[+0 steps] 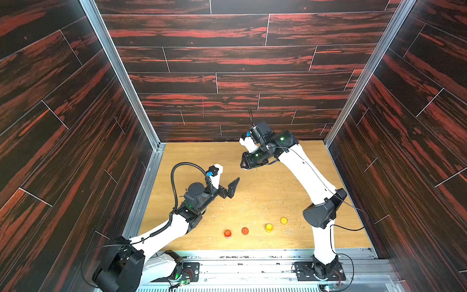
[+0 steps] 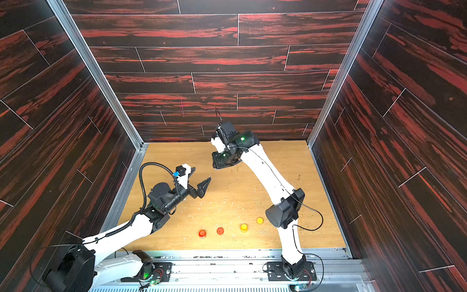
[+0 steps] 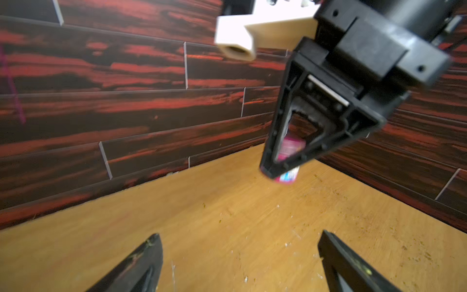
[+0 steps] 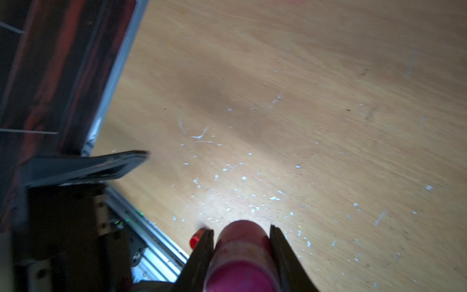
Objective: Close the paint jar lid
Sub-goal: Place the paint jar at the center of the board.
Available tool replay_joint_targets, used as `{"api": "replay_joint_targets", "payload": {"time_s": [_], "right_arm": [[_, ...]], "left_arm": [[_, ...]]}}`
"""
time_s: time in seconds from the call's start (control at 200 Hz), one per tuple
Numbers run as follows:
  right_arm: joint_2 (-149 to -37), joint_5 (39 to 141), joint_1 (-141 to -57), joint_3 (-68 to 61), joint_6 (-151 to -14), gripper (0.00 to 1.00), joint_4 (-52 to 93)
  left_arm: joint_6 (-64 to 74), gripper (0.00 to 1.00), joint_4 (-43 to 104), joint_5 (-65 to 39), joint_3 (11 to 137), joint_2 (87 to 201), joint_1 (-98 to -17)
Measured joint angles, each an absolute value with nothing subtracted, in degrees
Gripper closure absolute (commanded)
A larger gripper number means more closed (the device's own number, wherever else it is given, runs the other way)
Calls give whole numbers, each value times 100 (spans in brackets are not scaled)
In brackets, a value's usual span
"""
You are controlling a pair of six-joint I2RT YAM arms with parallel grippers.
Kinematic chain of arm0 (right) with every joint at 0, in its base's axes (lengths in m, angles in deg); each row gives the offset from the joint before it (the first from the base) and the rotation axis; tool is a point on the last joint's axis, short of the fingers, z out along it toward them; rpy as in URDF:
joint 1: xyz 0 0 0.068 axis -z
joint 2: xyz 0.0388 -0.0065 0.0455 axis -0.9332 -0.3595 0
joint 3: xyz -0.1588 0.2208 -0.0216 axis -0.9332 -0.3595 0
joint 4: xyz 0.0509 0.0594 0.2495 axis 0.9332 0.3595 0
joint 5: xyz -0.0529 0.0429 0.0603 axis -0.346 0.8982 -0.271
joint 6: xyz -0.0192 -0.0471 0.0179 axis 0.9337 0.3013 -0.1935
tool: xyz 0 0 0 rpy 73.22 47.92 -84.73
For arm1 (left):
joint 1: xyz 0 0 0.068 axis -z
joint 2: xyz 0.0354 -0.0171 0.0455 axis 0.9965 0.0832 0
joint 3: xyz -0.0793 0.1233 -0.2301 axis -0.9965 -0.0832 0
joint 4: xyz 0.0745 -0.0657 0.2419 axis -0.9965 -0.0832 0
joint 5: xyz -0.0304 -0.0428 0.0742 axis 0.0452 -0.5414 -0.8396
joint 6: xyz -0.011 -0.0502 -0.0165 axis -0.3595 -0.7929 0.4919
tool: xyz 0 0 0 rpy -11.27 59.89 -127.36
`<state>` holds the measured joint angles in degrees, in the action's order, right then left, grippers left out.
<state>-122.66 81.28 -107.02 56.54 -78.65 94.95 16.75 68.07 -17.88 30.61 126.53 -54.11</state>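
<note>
My right gripper lowers the magenta jar onto the clear wooden surface outward of the yellow jar next and releases it. The reason is that this spot lies near the center of the board, where the jar should go.
A small magenta paint jar sits clamped between the two fingers of my right gripper, which is shut on it. In the left wrist view the same jar shows through the right gripper's frame, held above the wooden floor near the back wall. I cannot tell its lid from its body in the blurred frames. My left gripper is open and empty, its fingers spread wide. It hovers left of and nearer than the right gripper.
Along the front of the wooden floor stand a red jar, a red lid, a yellow jar and a yellow lid. Dark panelled walls close in three sides, and a metal rail runs along the front.
</note>
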Motion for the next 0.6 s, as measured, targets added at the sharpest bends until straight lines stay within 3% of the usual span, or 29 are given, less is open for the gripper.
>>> {"api": "replay_joint_targets", "payload": {"time_s": [0.311,0.596], "right_arm": [[-11921,7512,-10068,3942,-7867,72,8684],[-11700,7324,-9620,2168,-7863,72,7366]], "left_arm": [[1168,0,5052,-2658,3343,11741,-5437],[567,0,4390,-2706,3488,11562,-5464]]}}
